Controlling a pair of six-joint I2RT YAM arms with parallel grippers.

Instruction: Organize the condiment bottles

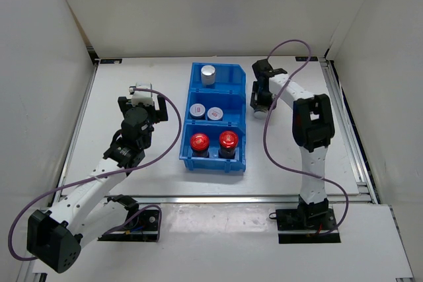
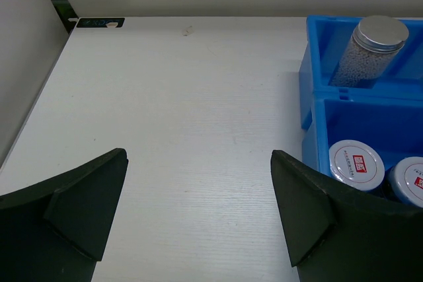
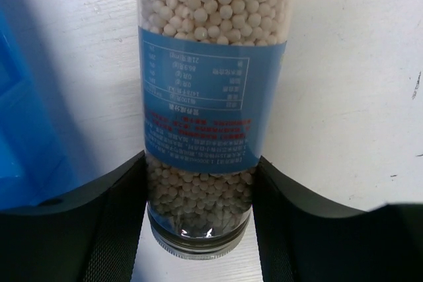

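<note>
My right gripper rises and tilts next, then lowers onto bare tabletop farther from the bin and releases. The bin's side is close beside the bottle.
A tall bottle (image 3: 205,97) of white beads with a blue label and a silver cap lies on the table just right of the blue bin (image 1: 188,137). My right gripper (image 3: 201,170) is shut on it near the cap end, both pads against the glass; from above the gripper (image 1: 260,105) mostly hides it. In the bin, another tall silver-capped bottle (image 1: 208,74) stands in the back compartment. Two short silver-lidded jars (image 1: 197,110) (image 1: 215,113) fill the middle one, and two red-capped jars (image 1: 199,141) (image 1: 228,139) the front. My left gripper (image 1: 144,100) hangs open left of the bin, holding nothing.
White walls close the table in at the back and both sides. The left wrist view shows bare table between the fingers (image 2: 297,209), with the bin wall (image 2: 317,107) at the right. The blue bin's side (image 3: 26,130) is close on the held bottle's left.
</note>
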